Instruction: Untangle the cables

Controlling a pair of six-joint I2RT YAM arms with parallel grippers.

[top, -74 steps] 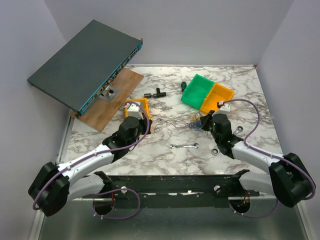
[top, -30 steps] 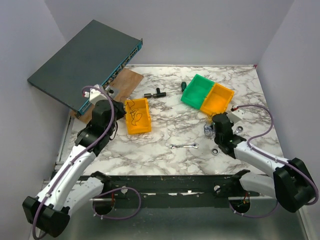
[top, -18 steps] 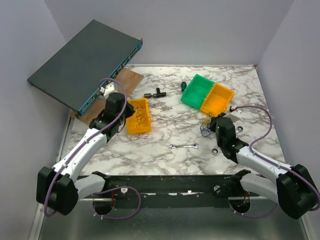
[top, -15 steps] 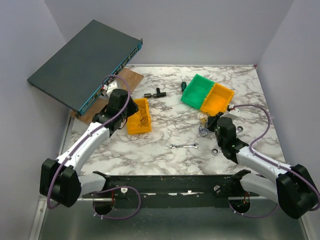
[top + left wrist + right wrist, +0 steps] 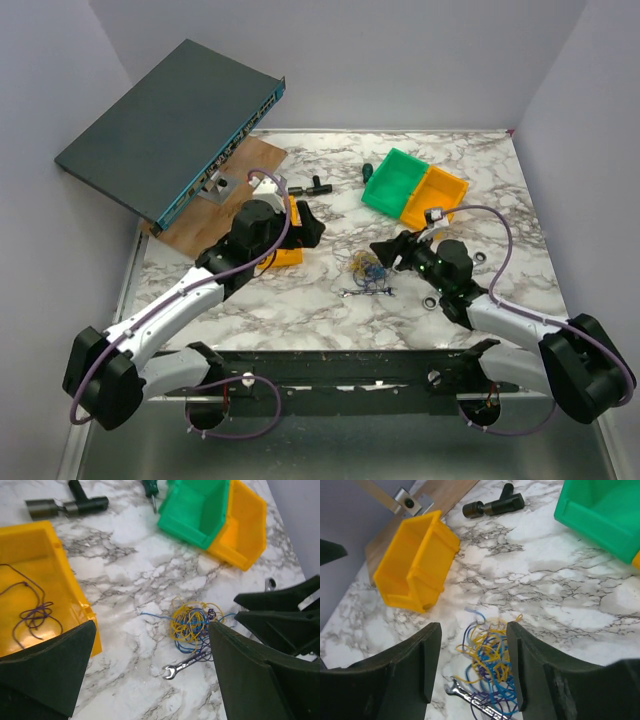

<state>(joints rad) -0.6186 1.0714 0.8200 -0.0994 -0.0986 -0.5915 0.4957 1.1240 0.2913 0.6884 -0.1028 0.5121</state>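
Observation:
I will next move my left gripper from the yellow bin [image 5: 30, 570] to the cables and lower it onto the purple loop on top of the tangle.
The cables [image 5: 364, 268] lie as a small tangle of thin blue, yellow and dark purple wire on the marble, partly over a silver wrench [image 5: 368, 291]. My right gripper [image 5: 388, 252] hovers just right of them, open. In the right wrist view the cables [image 5: 487, 655] sit below and between its fingers, unclamped. My left gripper [image 5: 308, 230] is open to the left, over the yellow bin [image 5: 30, 570]. A loose purple wire [image 5: 31, 616] lies in that bin. In the left wrist view the cables [image 5: 192, 622] and wrench [image 5: 187, 662] show between my wide-open fingers.
A green bin [image 5: 395, 180] and an orange bin [image 5: 438, 197] stand together at the back right. A black T-shaped tool [image 5: 310, 186] and a green-handled screwdriver [image 5: 367, 172] lie behind. A dark network switch [image 5: 170, 120] rests on a wooden board [image 5: 235, 190] at the back left.
My left gripper swung from the yellow bin toward the middle and opened. My right gripper opened; the cable bunch moved left and now lies on the table by the wrench.

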